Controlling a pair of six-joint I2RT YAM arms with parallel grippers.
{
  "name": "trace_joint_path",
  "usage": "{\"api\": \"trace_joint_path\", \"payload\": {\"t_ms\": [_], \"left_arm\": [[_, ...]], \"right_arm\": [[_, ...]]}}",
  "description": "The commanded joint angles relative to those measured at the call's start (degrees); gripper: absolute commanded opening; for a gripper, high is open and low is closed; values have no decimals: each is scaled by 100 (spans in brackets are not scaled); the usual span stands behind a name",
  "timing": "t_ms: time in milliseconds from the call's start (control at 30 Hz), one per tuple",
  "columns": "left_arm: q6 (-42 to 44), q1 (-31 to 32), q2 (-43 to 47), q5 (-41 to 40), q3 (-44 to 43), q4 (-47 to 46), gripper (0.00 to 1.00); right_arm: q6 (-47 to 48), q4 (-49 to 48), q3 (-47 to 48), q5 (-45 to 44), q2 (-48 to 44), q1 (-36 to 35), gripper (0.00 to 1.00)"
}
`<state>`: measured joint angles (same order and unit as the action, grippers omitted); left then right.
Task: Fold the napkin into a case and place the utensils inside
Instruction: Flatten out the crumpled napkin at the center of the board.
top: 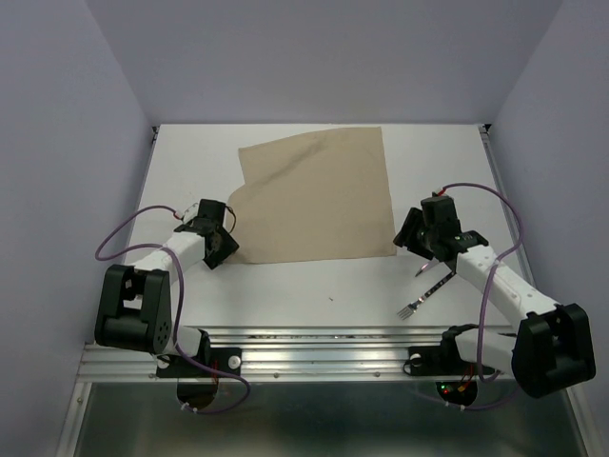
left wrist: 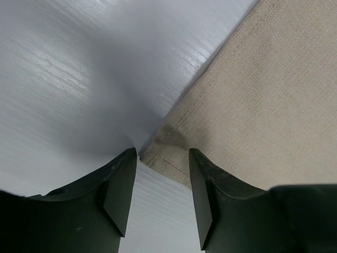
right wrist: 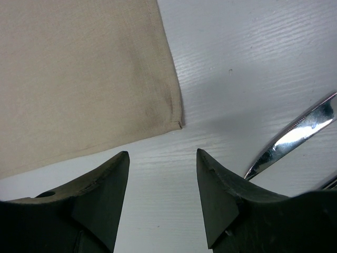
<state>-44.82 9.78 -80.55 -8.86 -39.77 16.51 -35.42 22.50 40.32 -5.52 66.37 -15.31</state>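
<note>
The napkin's near corner (top: pixel 231 261) (left wrist: pixel 161 159) already shows in the gap between my left gripper's fingers, so my left gripper should move gently onto it and close there.
The beige-tan napkin (top: pixel 319 195) lies spread flat on the white table. Its near-left corner (left wrist: pixel 158 150) sits on the table just ahead of the gap between my left gripper's (left wrist: pixel 163 154) dark fingers, which stand apart and pinch nothing. My left gripper (top: pixel 225 231) is at the napkin's left edge. The right gripper (right wrist: pixel 162 154) is open over bare table, just short of the napkin's near-right corner (right wrist: pixel 176 122). The fork (top: pixel 423 297) lies near the right arm, tines toward the front. The knife's silver blade (right wrist: pixel 292 138) shows right of the right fingers. No folded case is in view.
White walls enclose the table (top: pixel 314 286) on the left, back and right. A metal rail (top: pixel 314 347) with both arm bases runs along the near edge. Purple cables loop beside each arm.
</note>
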Motion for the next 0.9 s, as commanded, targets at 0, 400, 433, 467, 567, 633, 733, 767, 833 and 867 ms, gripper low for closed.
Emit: {"api": "trace_joint_path", "payload": {"t_ms": [0, 400, 433, 467, 567, 633, 733, 767, 833, 867], "left_arm": [[43, 50, -188, -150, 154, 423, 56], [-18, 112, -786, -204, 180, 177, 31], [-27, 120, -795, -212, 180, 177, 29], [-27, 121, -787, -212, 180, 168, 29], [-18, 121, -795, -195, 180, 159, 20], [-1, 112, -769, -186, 180, 151, 14], [17, 121, -681, -125, 189, 159, 14], [17, 129, -550, -124, 206, 159, 15], [34, 129, -418, -107, 224, 133, 7], [43, 129, -313, -107, 224, 133, 0]], "right_arm": [[0, -88, 73, 60, 8, 46, 59], [-18, -79, -50, 33, -106, 46, 59], [-26, -71, -67, 25, -115, 46, 59], [-35, -62, -76, 16, -124, 46, 59], [-26, -35, -94, 7, -142, 46, 59], [-26, -35, -94, 7, -133, 46, 59], [-26, -18, -94, -2, -133, 46, 59], [-26, -26, -94, -2, -124, 46, 59], [-26, -18, -85, 7, -124, 46, 59], [-26, -26, -85, 7, -107, 46, 59]]}}
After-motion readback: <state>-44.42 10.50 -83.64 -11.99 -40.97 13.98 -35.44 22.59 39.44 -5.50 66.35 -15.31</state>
